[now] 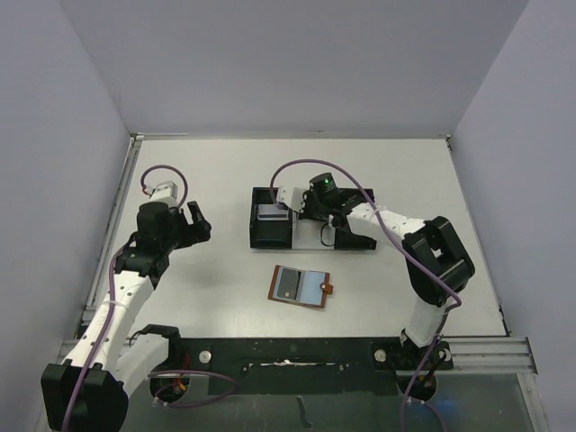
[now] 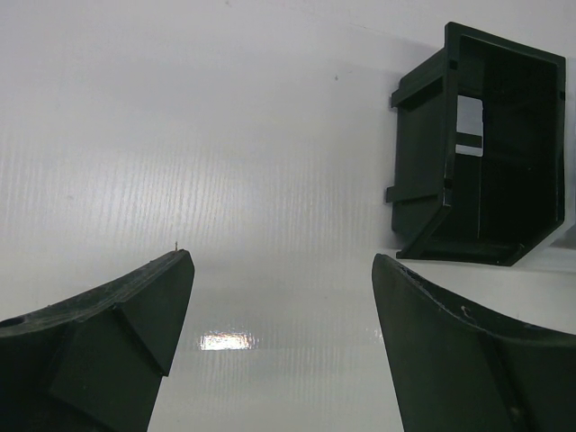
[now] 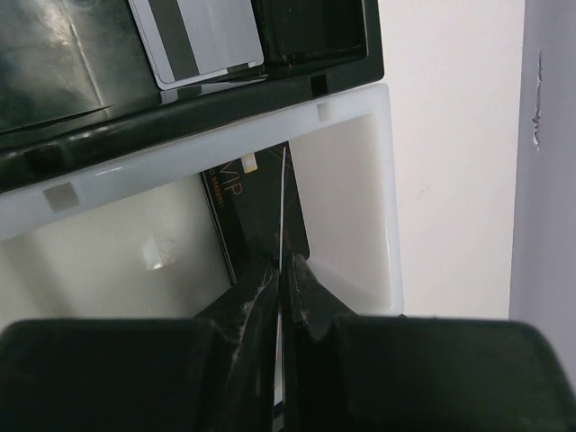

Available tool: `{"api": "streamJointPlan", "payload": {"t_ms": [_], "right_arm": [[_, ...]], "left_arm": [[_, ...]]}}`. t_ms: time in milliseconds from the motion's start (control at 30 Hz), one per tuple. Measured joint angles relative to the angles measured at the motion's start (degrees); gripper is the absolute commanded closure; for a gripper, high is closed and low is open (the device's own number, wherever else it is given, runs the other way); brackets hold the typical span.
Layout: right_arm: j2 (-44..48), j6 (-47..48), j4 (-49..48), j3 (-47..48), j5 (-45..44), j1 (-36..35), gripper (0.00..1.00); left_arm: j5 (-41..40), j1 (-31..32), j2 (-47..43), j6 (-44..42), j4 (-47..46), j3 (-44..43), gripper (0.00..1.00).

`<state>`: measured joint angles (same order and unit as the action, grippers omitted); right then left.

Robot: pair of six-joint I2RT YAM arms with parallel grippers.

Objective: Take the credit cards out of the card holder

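The credit card still hangs above the black card, so the robot will next lower its right gripper toward the black card [image 3: 238, 211] in the tray's white middle section [image 3: 360, 189] and release the credit card.
The brown card holder [image 1: 301, 286] lies open on the table, blue-grey inside, with a dark card-like rectangle [image 1: 288, 284] on its left half. My right gripper [image 1: 310, 211] hangs over the tray's white middle compartment [image 3: 360, 189]. The right gripper [image 3: 282, 270] is shut on a thin credit card [image 3: 283, 202] seen edge-on, above a black card [image 3: 238, 211] lying in that compartment. A grey striped card [image 3: 193, 36] lies in the black compartment beside it. My left gripper [image 1: 200, 225] is open and empty over bare table, well left of the tray. In the left wrist view the left gripper [image 2: 283, 261] holds nothing.
The black-and-white three-compartment tray [image 1: 270, 241] stands behind the card holder. Its black end compartment [image 2: 423, 153] shows at the upper right of the left wrist view. Grey walls enclose the table on three sides; a rail runs along the near edge [image 1: 315, 346].
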<state>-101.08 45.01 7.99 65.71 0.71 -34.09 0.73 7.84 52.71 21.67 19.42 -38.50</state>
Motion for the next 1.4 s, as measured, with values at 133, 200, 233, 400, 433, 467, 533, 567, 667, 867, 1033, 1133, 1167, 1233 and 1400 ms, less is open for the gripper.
{"api": "streamJointPlan", "payload": {"t_ms": [133, 200, 233, 400, 433, 467, 533, 567, 667, 867, 1033, 1133, 1167, 1233, 1400], "right_arm": [[-1.81, 1.2, 0.44, 1.22, -0.02, 0.59, 1.0], [-2.6, 1.4, 0.76, 2.25, 0.0, 0.7, 0.99], [-2.99, 1.55, 0.76, 2.73, 0.0, 0.7, 0.98], [-5.33, 2.78, 0.83, 4.09, -0.22, 0.79, 0.98], [-5.73, 3.13, 0.85, 4.11, -0.35, 0.79, 0.98], [-6.27, 3.5, 0.87, 4.17, -0.52, 0.79, 0.97], [-7.37, 4.15, 0.87, 4.48, -0.85, 0.79, 0.92], [-8.11, 4.55, 0.87, 4.72, -1.03, 0.79, 0.92], [-8.9, 5.03, 1.46, 5.6, -1.16, 0.79, 0.9], [-8.92, 4.44, 3.34, 6.19, -0.44, 0.79, 0.77], [-8.94, 3.39, 4.79, 6.19, 0.15, 1.01, 0.7], [-8.96, 2.29, 5.64, 6.19, 0.72, 1.14, 0.67], [-8.98, 1.95, 5.86, 6.19, 0.83, 1.18, 0.67], [-8.98, 1.03, 6.19, 6.19, 1.11, 1.31, 0.66], [-9.07, -0.7, 6.25, 6.19, 1.29, 1.95, 0.64]], "left_arm": [[0.22, 0.0, 0.35, -0.13, 0.02, 0.0, 0.2], [0.39, 0.0, 0.42, -0.2, 0.02, 0.0, 0.2], [0.46, 0.0, 0.42, -0.22, 0.0, 0.0, 0.2], [0.81, 0.0, 0.42, -0.46, 0.0, 0.0, 0.2], [0.87, 0.0, 0.42, -0.5, 0.0, 0.0, 0.2], [0.92, 0.0, 0.42, -0.52, 0.0, 0.0, 0.2], [0.96, 0.0, 0.42, -0.57, -0.02, 0.0, 0.2], [1.01, 0.0, 0.42, -0.61, 0.0, 0.0, 0.2], [1.09, 0.0, 0.46, -0.9, 0.0, 0.0, 0.2], [1.14, 0.0, 0.81, -0.98, -0.02, 0.0, 0.2], [1.4, 0.0, 1.27, -1.07, -0.02, 0.0, 0.2], [1.57, 0.0, 1.62, -1.16, 0.0, 0.0, 0.2], [1.62, 0.0, 1.73, -1.18, 0.0, 0.0, 0.2], [1.75, 0.0, 1.97, -1.2, 0.0, 0.0, 0.2], [2.56, 0.0, 2.75, -1.33, 0.0, 0.0, 0.2]]}}
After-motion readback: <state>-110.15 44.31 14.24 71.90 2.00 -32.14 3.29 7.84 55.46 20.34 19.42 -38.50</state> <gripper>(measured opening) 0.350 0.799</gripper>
